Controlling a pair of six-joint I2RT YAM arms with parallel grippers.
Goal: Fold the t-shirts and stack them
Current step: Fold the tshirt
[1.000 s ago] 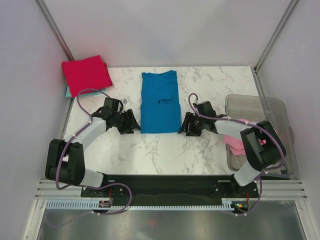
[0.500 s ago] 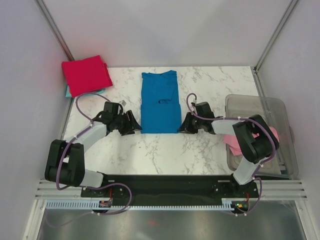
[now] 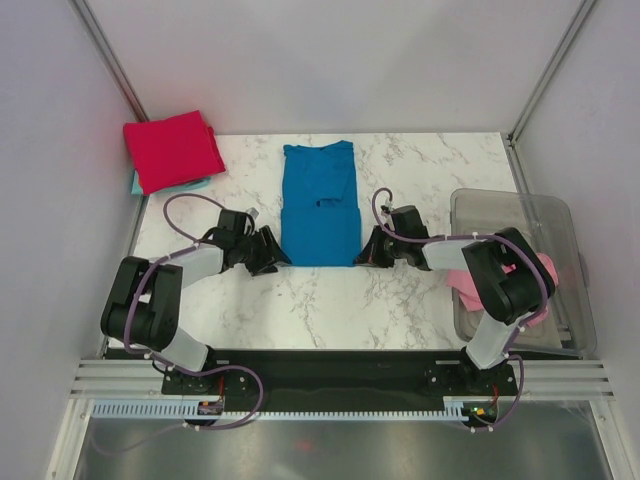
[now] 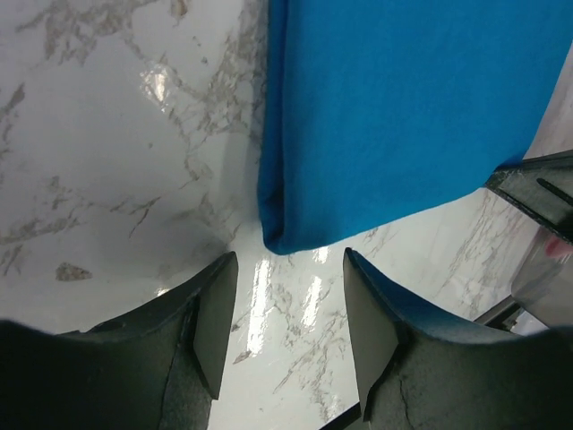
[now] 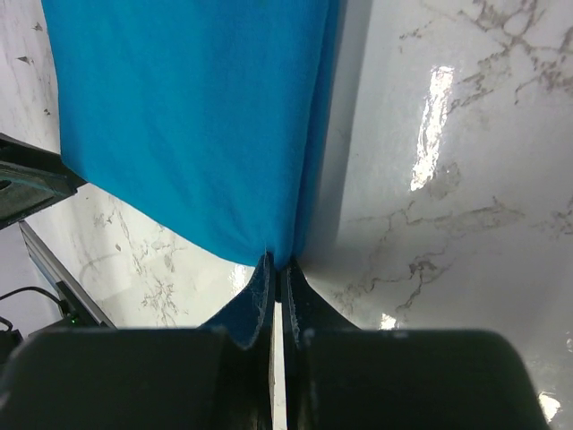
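The blue shirt's far end (image 3: 344, 150) lies outward of my right gripper, so I should raise it and carry the shirt's held corner outward to release there, halving the long folded shirt.
A bright blue t-shirt (image 3: 320, 205) lies folded into a long strip in the middle of the marble table. My right gripper (image 3: 366, 254) is shut on its near right corner (image 5: 279, 255). My left gripper (image 3: 278, 258) stands open just short of the near left corner (image 4: 279, 235), with only bare marble between its fingers (image 4: 215, 322). A crimson red t-shirt (image 3: 172, 149) lies folded at the far left on a pale teal one (image 3: 136, 185). A pink t-shirt (image 3: 475, 285) hangs in the tub on the right.
A clear plastic tub (image 3: 555, 235) stands at the table's right edge. Grey enclosure walls close in the left, right and far sides. Bare marble (image 3: 330, 300) lies between the blue shirt and the arm bases.
My right gripper slid up to the blue shirt's near right corner and shut on it. My left gripper edged right toward the near left corner, still open.
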